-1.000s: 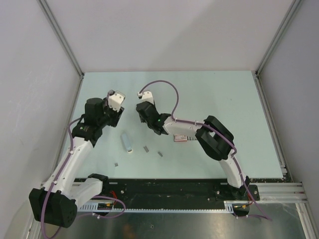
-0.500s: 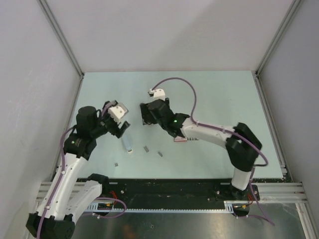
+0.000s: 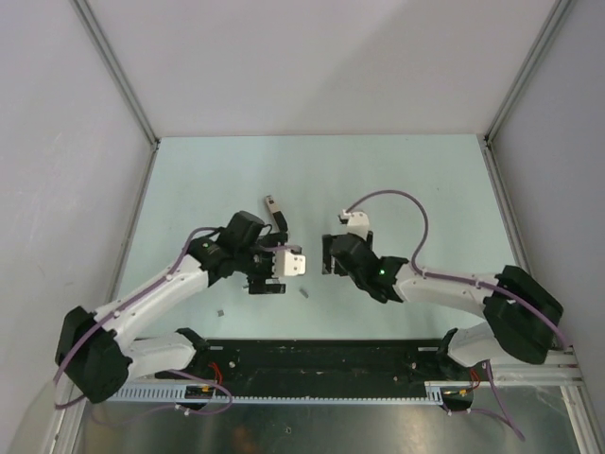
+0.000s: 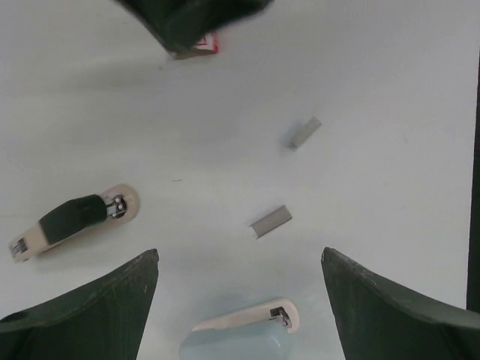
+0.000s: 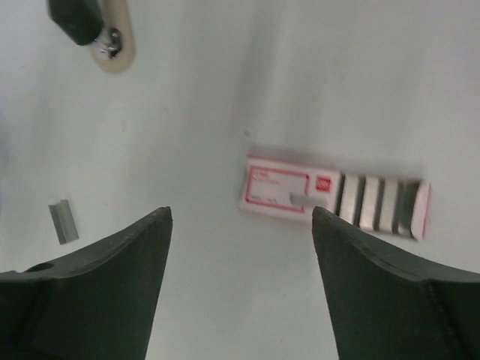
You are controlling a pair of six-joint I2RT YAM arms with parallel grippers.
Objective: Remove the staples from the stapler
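Note:
My left gripper should next move down and turn onto the staple strip nearer the pale blue part, because that strip lies slanted to the gripper's open fingers.
Two staplers lie on the table. The black-and-beige stapler (image 3: 274, 210) (image 4: 71, 219) (image 5: 97, 30) rests on the table. The pale blue stapler (image 4: 240, 337) lies just under my open left gripper (image 4: 240, 259) (image 3: 267, 281) and is hidden in the top view. Two staple strips (image 4: 270, 222) (image 4: 303, 132) lie ahead of the left gripper; one shows in the top view (image 3: 304, 293) and in the right wrist view (image 5: 64, 222). My right gripper (image 5: 240, 214) (image 3: 328, 255) is open and empty, above the table just short of the box.
A small red-and-white box (image 5: 330, 196) (image 4: 199, 46) holds several staple strips and lies under the right gripper. A tiny staple bit (image 3: 220, 310) lies near the front edge. The black rail (image 3: 321, 355) runs along the near side.
Both arms have swung toward the near middle. The left gripper moved right over the blue stapler, the right gripper back over the box. The black-and-beige stapler now lies uncovered on the table.

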